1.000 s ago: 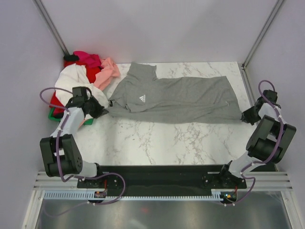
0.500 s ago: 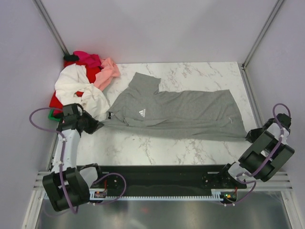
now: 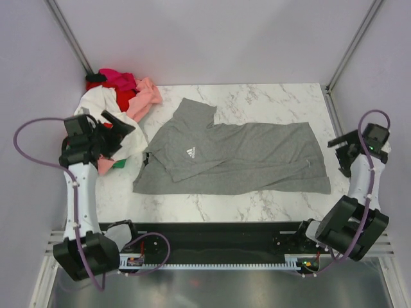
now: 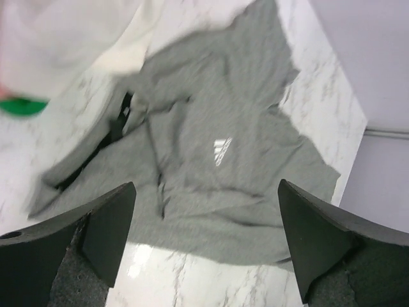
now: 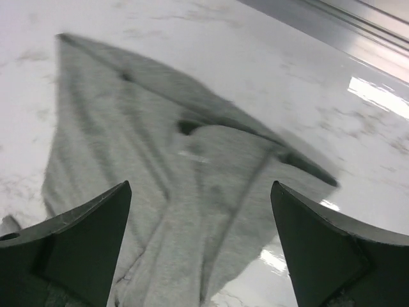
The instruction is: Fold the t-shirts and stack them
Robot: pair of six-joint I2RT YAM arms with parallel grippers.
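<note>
The left gripper moves outward next, then lowers to the far sleeve's peak by the heap, as the grey t-shirt's sleeve juts onto bare marble.
A grey t-shirt (image 3: 237, 157) with a small white chest logo (image 3: 191, 152) lies spread flat across the marble table (image 3: 212, 199), collar end to the left and hem to the right. My left gripper (image 3: 122, 130) hangs open above the table, left of the collar end, holding nothing. In the left wrist view the grey t-shirt (image 4: 217, 115) lies below the wide-apart fingers of the left gripper (image 4: 206, 185). My right gripper (image 3: 340, 153) is open just off the hem's right edge. The right gripper (image 5: 200, 185) looks down on the creased grey t-shirt (image 5: 128, 128).
More t-shirts are heaped at the back left corner: white (image 3: 96, 102), red (image 3: 122, 99), pink (image 3: 146, 96), magenta (image 3: 119, 78), and a bit of green (image 3: 120, 164) under the left arm. Purple walls close in both sides; the arm mounting rail (image 3: 212, 240) runs along the near edge.
Both grippers dragged the stretched grey shirt toward the near edge, then opened and let it go. It now lies flat. Both arms have risen away from it.
</note>
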